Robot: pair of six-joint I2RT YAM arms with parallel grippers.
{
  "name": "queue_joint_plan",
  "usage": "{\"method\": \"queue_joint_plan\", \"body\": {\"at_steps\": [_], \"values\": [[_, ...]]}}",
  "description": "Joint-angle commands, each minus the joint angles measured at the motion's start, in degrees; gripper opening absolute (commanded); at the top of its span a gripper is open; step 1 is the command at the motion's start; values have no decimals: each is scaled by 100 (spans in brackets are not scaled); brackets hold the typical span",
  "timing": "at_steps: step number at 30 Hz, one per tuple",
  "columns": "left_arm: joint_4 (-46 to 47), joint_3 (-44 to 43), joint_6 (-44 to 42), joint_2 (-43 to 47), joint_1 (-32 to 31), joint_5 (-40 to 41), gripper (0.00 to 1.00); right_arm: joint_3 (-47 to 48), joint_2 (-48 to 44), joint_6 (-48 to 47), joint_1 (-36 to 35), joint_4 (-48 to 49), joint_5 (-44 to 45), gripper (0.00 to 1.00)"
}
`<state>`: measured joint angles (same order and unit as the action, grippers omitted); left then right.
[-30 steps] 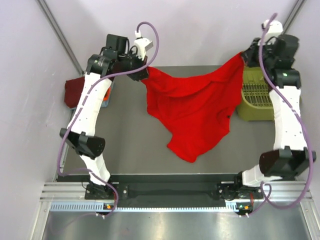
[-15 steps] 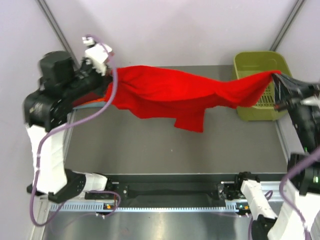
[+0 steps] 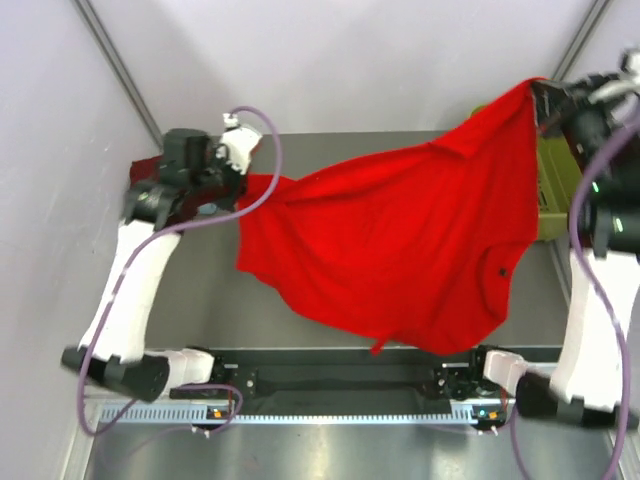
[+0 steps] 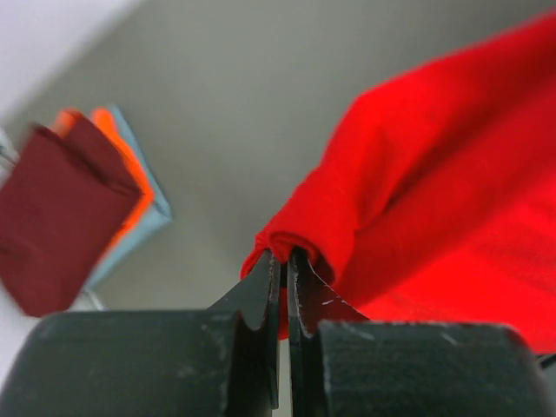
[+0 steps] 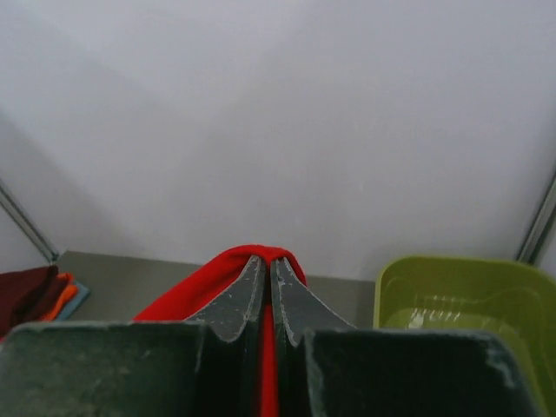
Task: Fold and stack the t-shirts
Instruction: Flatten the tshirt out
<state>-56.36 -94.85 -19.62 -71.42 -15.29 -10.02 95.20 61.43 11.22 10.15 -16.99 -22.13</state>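
Note:
My left gripper will next lower the corner of the red t-shirt onto the bare tabletop [image 4: 217, 217] beside the folded stack below my gripper, and let go of it there, clear of the stack.
The bright red t-shirt [image 3: 400, 240] hangs spread in the air between both arms, its lower edge near the table's front. My left gripper [image 3: 243, 183] is shut on its left corner [image 4: 287, 243], low over the table's left side. My right gripper [image 3: 535, 92] is shut on its right corner [image 5: 269, 254], held high at the back right. The folded stack sits at the far left: dark maroon [image 4: 56, 217] on top, then orange [image 4: 130, 178] and grey-blue [image 4: 143, 230]. It also shows as the maroon shirt [image 3: 145, 170] in the top view and as the stack [image 5: 39, 291] in the right wrist view.
The olive-green basket [image 5: 469, 300] stands at the back right, mostly hidden behind the shirt and right arm in the top view [image 3: 553, 190]. The grey table [image 3: 220, 310] lies below. White walls close in on both sides and the back.
The shirt went from a stretched horizontal band to a wide hanging sheet. My right gripper rose and moved back. My left gripper moved right and lower.

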Motion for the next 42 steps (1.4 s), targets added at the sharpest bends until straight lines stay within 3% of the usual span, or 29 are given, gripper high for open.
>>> {"method": "queue_joint_plan", "body": {"at_steps": [1, 4, 7, 12, 19, 20, 21, 23, 25, 31, 37, 42], "values": [[1074, 361, -183, -608, 174, 282, 0, 192, 1220, 328, 48, 362, 26, 0], [1495, 467, -218, -1452, 359, -43, 0, 402, 2318, 171, -109, 548, -107, 0], [1427, -76, -254, -2497, 491, -237, 0, 894, 3531, -164, -338, 329, -292, 0], [523, -1728, 19, -4279, 693, -553, 0, 1788, 5286, -709, -943, -101, -379, 0], [318, -3740, 687, -6154, 843, -545, 0, 2898, 6767, -542, -1481, 64, -99, 0], [336, -4213, 826, -6348, 843, -414, 4, 2943, 6855, -542, -1498, 82, -72, 0], [406, -4391, 880, -6671, 843, -335, 27, 3021, 7004, -507, -1533, 82, -81, 0], [825, -4595, 1064, -6850, 843, 68, 49, 3066, 7102, -490, -1560, 109, -81, 0], [1056, -4560, 1091, -6824, 861, 176, 54, 3057, 7181, -472, -1569, 109, -2, 0], [1338, -3718, 1723, -6034, 1124, -87, 54, 2856, 7015, -419, -1630, 91, -81, 0], [1136, -3128, 2391, -5831, 1485, -500, 43, 2609, 6786, -428, -1701, 56, -81, 0], [1075, -2776, 2928, -5804, 1906, -1238, 41, 2548, 6681, -507, -1736, 12, -46, 0]]}}
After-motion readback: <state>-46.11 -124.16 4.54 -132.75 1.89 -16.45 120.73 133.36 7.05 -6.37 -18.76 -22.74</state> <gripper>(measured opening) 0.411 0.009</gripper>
